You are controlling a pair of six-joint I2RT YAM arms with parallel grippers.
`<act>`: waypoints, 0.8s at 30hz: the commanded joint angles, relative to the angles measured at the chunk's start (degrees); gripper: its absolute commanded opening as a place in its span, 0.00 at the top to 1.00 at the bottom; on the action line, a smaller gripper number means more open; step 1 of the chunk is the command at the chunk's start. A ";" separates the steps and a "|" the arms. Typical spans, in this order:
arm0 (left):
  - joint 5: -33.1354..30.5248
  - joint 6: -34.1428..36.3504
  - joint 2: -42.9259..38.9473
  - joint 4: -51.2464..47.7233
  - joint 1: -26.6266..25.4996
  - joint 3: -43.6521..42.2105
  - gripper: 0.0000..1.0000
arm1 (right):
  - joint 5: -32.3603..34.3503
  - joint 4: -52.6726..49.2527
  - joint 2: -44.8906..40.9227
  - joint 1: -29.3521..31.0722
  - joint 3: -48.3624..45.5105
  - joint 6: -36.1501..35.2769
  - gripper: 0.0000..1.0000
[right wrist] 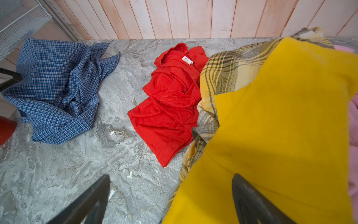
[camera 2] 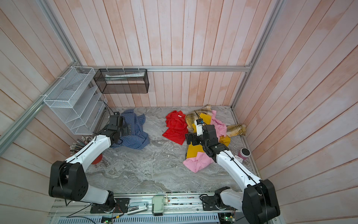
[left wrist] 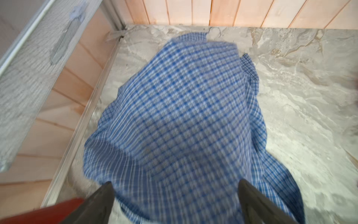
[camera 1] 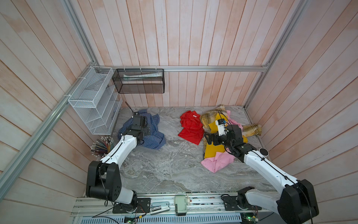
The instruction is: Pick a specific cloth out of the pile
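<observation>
The bunched middle of the blue cloth (camera 2: 135, 128) (left wrist: 212, 123) is below my left gripper's open fingers, and my left gripper will move outward from its base as it lowers onto it.
The cloth (camera 1: 153, 135) (camera 2: 135, 133), blue with a fine check, lies crumpled at the back left of the marble table, apart from the pile. My left gripper (left wrist: 175, 186) (camera 1: 144, 128) hovers right over it, open, its fingers spread wide with blurred check fabric (left wrist: 184, 120) below and between them, not pinched. The pile (camera 1: 212, 149) sits at the right: yellow-brown plaid (right wrist: 222, 73), mustard yellow (right wrist: 280, 126) and pink (camera 1: 217, 162). A red cloth (right wrist: 170, 104) lies at its left edge. My right gripper (right wrist: 171, 176) (camera 2: 190, 137) hangs open over the pile's left edge, holding nothing.
A white wire rack (camera 1: 95, 102) and a black mesh basket (camera 1: 138, 81) hang at the back left. A bundle of pencils (camera 1: 101, 146) and a red cup (camera 2: 96, 159) stand by the left wall. A dark-lidded cup (camera 2: 244, 153) stands at the right edge.
</observation>
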 commanded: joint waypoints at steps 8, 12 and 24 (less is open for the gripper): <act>1.03 4.39 25.55 -6.13 0.82 20.24 0.00 | 0.84 -2.09 -0.57 -2.20 0.21 -1.14 0.02; 3.56 4.36 32.03 -9.26 0.87 23.01 0.00 | 0.78 -1.89 -0.58 -3.13 -0.15 -1.37 0.02; 13.11 1.93 37.13 -10.25 1.81 22.76 0.42 | 0.40 -1.97 -0.32 -4.92 -0.61 -1.74 0.02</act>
